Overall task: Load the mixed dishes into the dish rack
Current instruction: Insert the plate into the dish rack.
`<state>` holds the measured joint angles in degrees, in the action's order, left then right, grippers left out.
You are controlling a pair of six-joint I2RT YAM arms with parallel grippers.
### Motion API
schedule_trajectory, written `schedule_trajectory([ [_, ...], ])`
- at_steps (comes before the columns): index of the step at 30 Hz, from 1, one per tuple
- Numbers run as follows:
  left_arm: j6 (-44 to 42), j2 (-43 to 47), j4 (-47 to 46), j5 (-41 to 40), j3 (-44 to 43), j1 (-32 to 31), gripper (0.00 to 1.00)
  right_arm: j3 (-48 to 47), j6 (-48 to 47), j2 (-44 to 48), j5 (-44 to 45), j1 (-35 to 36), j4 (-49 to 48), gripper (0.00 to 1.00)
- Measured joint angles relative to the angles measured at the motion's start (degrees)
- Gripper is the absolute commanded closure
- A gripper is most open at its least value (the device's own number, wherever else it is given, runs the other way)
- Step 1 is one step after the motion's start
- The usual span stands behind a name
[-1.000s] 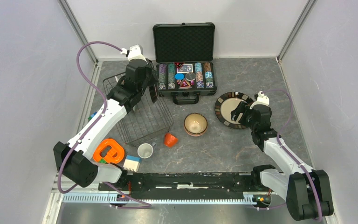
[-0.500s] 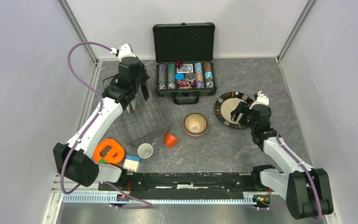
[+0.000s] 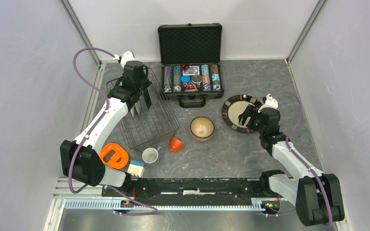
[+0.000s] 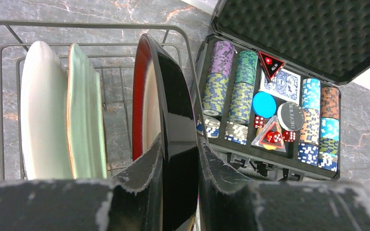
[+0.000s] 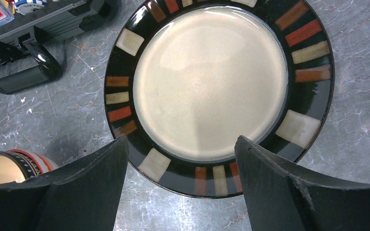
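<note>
My left gripper moves down into the rack next and releases the dark plate's rim. The plate hangs between the teal plate (image 4: pixel 84 110) and the rack's side wire.
My left gripper (image 3: pixel 139 94) (image 4: pixel 180 144) is shut on a plate (image 4: pixel 173 96) with a glossy black back and a red rim. It holds the plate on edge inside the black wire dish rack (image 3: pixel 149 126) (image 4: pixel 77 24). A white plate (image 4: pixel 41 110) and a teal plate (image 4: pixel 84 110) stand upright to its left. My right gripper (image 3: pixel 244 115) (image 5: pixel 181 142) hangs open over the near rim of a dark-rimmed beige plate (image 3: pixel 233 107) (image 5: pixel 209 82) lying flat. A tan bowl (image 3: pixel 202 128) (image 5: pixel 5 166), an orange cup (image 3: pixel 175 143) and a white cup (image 3: pixel 150 155) sit on the table.
An open black case of poker chips (image 3: pixel 191 77) (image 4: pixel 279 110) stands just right of the rack, its handle (image 5: pixel 19 77) near the flat plate. An orange ring toy (image 3: pixel 113 155) and a white-and-blue block (image 3: pixel 136 167) lie in front of the rack.
The left arm has swung the held plate leftward from beside the chip case to over the rack's back part. The right arm has not moved.
</note>
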<state>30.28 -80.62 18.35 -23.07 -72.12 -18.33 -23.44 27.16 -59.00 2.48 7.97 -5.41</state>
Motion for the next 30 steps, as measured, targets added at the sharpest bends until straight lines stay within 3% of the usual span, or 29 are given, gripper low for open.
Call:
schedule_trajectory([
  [28, 3.56, -5.75, -5.16, 7.37, 4.44, 6.01, 0.98, 0.0, -0.02, -0.79, 0.0, 0.0, 0.59, 0.15],
  [30, 3.56, -5.75, -5.16, 7.96, 4.44, 6.34, 0.91, 0.0, -0.02, -0.87, -0.02, 0.0, 0.61, 0.15],
])
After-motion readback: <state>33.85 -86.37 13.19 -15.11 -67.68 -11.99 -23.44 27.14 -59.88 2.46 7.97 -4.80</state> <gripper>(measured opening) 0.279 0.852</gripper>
